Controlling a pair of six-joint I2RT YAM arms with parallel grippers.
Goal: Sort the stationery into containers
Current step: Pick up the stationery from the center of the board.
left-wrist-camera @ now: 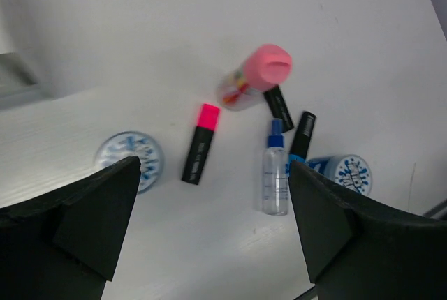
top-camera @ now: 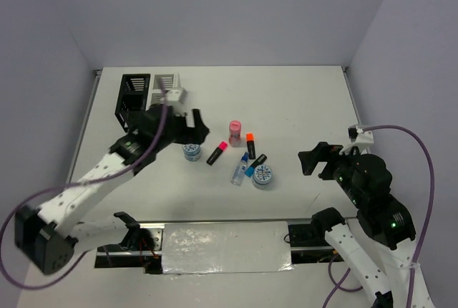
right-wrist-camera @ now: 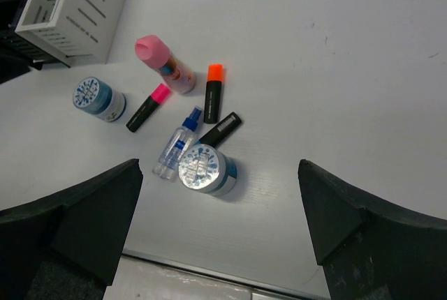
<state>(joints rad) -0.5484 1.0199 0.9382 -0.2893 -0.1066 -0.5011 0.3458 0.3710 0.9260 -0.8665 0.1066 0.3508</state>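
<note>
The bottle (top-camera: 235,133) (left-wrist-camera: 252,79) stands upright with its round pink cap on top. I should move my left gripper to the right in the top view and down around it.
The stationery lies loose on the white table. A light-blue tin (top-camera: 191,152) sits just below my left gripper (top-camera: 199,130), which is open and empty. To its right lie a pink-capped highlighter (top-camera: 217,152), a pink-capped bottle (top-camera: 235,132), an orange-capped highlighter (top-camera: 250,143), a clear blue-capped tube (top-camera: 240,170), a blue-capped highlighter (top-camera: 255,165) and a second tin (top-camera: 262,176). The joined black box (top-camera: 134,97) and white box (top-camera: 164,84) stand at the back left. My right gripper (top-camera: 309,161) is open and empty, right of the second tin (right-wrist-camera: 206,169). The left wrist view shows the pink highlighter (left-wrist-camera: 200,145) and the tube (left-wrist-camera: 275,174) between the open fingers.
The table's near edge with a metal rail (top-camera: 222,240) runs just below the items. Grey walls (top-camera: 229,7) close in the back and sides. The white box (right-wrist-camera: 70,10) shows at the top left of the right wrist view.
</note>
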